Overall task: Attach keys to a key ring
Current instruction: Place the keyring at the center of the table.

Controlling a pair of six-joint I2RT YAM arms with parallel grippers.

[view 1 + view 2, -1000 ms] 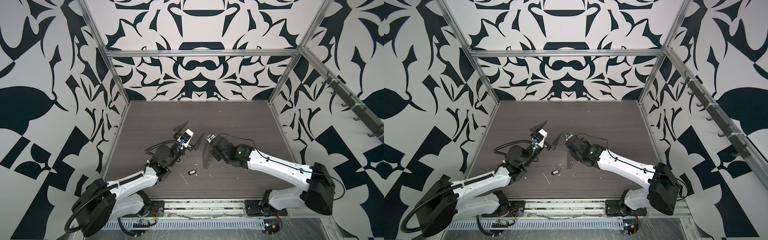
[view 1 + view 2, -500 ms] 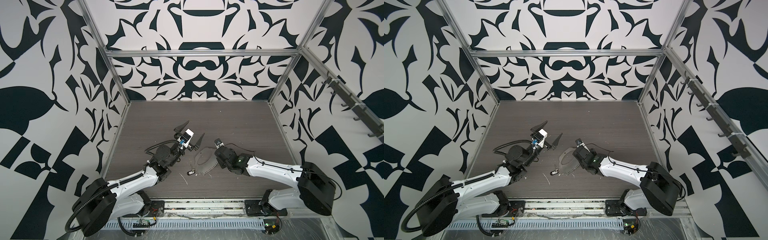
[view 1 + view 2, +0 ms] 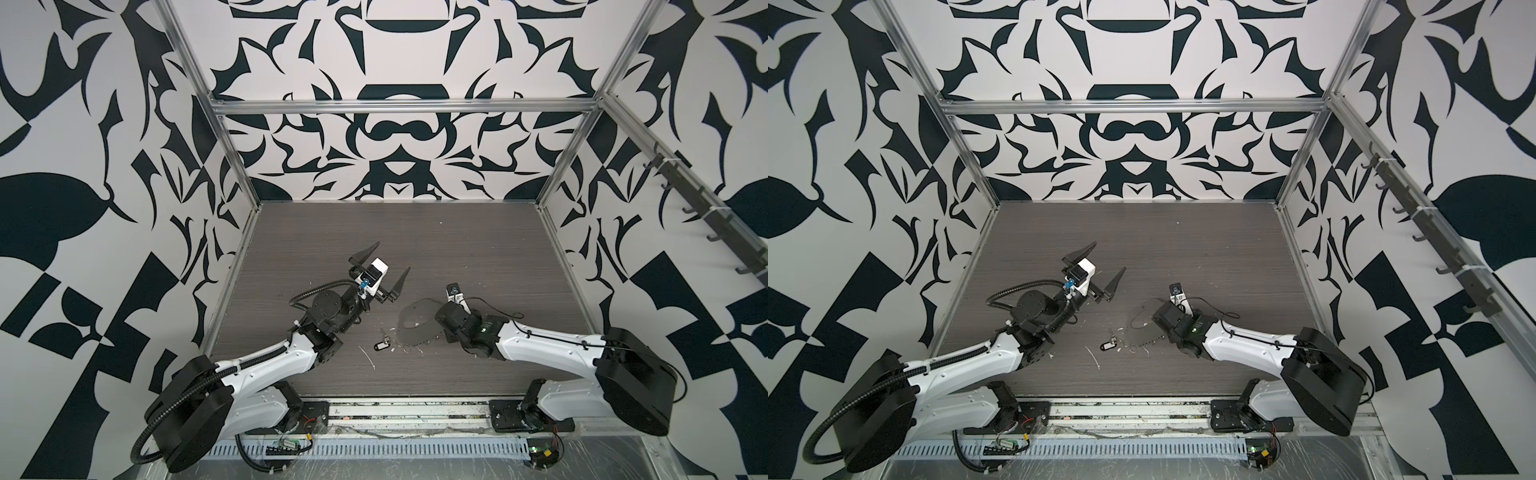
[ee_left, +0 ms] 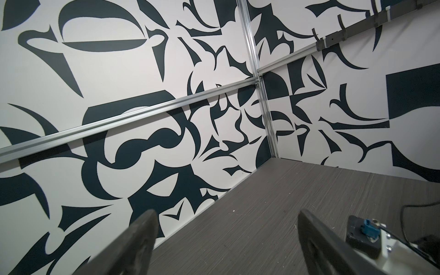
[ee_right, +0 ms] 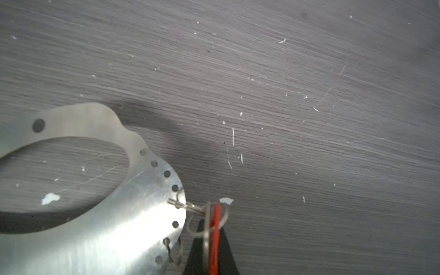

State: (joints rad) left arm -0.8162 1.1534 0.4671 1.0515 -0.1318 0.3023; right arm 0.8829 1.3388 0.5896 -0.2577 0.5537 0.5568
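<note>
Next, the right gripper lowers the red-orange tag onto the tabletop point(image 5: 238, 237) beside the hoop's holed rim and releases it, since the split ring point(image 5: 188, 206) already runs through a rim hole.
The key ring point(image 5: 100, 240) is a flat silvery hoop with small holes along its rim; in both top views it lies on the dark table point(image 3: 417, 341) point(image 3: 1146, 343). My right gripper point(image 5: 211, 223) is shut on the red-orange tag point(image 5: 215, 228) and a silver key of one bunch of keys. A small split ring point(image 5: 188, 206) runs from that bunch into a rim hole. The other keys, with a black tag point(image 3: 381, 345) point(image 3: 1108, 345), lie loose left of the hoop. My left gripper point(image 3: 391, 257) point(image 3: 1108, 257) point(image 4: 226, 214) hangs open and empty above the table.
White scraps and flecks point(image 3: 368, 357) dot the table around the keys. Another small loop point(image 5: 176, 254) hangs from the hoop's rim. A rail of hooks point(image 3: 706, 216) runs along the right wall. Patterned walls close in three sides.
The right arm has come down and drawn back to the right, taking the hoop from standing on edge to lying flat on the table. The left arm has stayed still.
</note>
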